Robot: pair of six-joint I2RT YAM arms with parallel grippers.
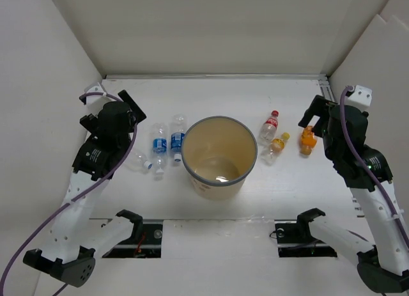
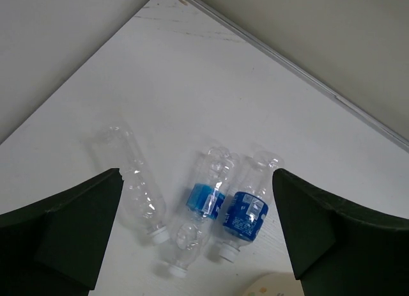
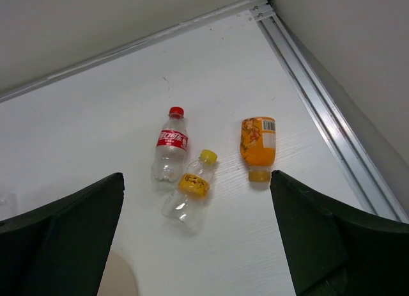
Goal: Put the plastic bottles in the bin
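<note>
The orange bottle is below, to the right in the wrist view, so the robot's right gripper needs to lower its open fingers that way next, around the bottle's broad far end (image 1: 310,132) (image 3: 258,129).
The bin (image 1: 220,119), a tan bucket with a grey-blue rim, stands upright mid-table. To its left lie three plastic bottles: two blue-labelled (image 1: 159,146) (image 1: 177,140) and one plain clear (image 1: 142,160). On its right lie a red-labelled bottle (image 1: 270,126), a yellow-labelled clear one (image 1: 276,147) and an orange one (image 1: 307,141). My left gripper (image 1: 110,101) hangs open above the left group (image 2: 206,200), holding nothing. My right gripper (image 1: 333,107) hangs open over the right group (image 3: 192,187), also holding nothing. Both wrist views catch a sliver of the bin (image 2: 265,288) (image 3: 118,277).
White enclosure walls close in at the back and both sides. An aluminium rail (image 3: 319,104) runs along the right wall's foot. Two dark cut-outs (image 1: 137,235) (image 1: 307,235) with arm mounts sit at the table's near edge.
</note>
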